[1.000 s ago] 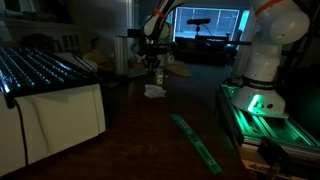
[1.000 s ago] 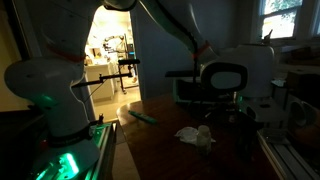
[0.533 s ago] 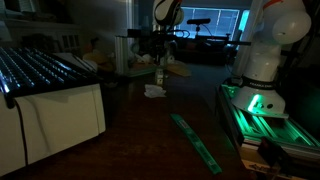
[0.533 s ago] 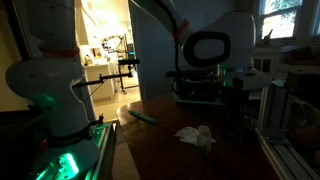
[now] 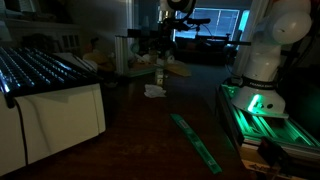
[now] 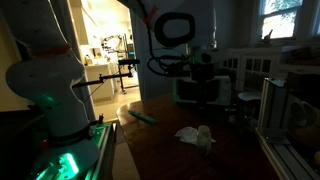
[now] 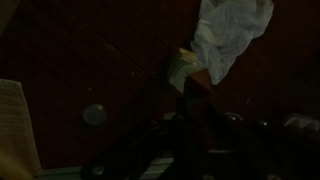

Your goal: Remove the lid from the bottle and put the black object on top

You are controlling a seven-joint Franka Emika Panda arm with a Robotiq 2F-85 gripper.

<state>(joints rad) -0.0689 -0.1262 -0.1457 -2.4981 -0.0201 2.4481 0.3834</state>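
Observation:
My gripper lowers onto the bottle's top (image 6: pixel 204 129) next and releases what it holds, as that top stands below with a gap still between them.
The slim pale bottle (image 5: pixel 159 74) stands upright on the dark table, next to a crumpled white paper-like thing (image 5: pixel 154 91). Both also show in an exterior view, the bottle (image 6: pixel 206 135) beside the paper (image 6: pixel 187 133). In the wrist view the bottle (image 7: pixel 183 70) lies just below the white paper (image 7: pixel 230 35), with a small round pale disc (image 7: pixel 94 115) on the table to its left. My gripper (image 5: pixel 163 44) hangs above the bottle, apart from it, and also shows in an exterior view (image 6: pixel 200 78). Its jaws (image 7: pixel 195 125) are too dark to read. A black ribbed object can be made out on a white box.
A long green strip (image 5: pixel 196 141) lies on the table and also shows in an exterior view (image 6: pixel 140 115). The white box stands at one side. The robot base glows green (image 5: pixel 258 100). The room is very dark.
The arm has risen and swung towards the bottle over the last second. The bottle and the white paper have not moved.

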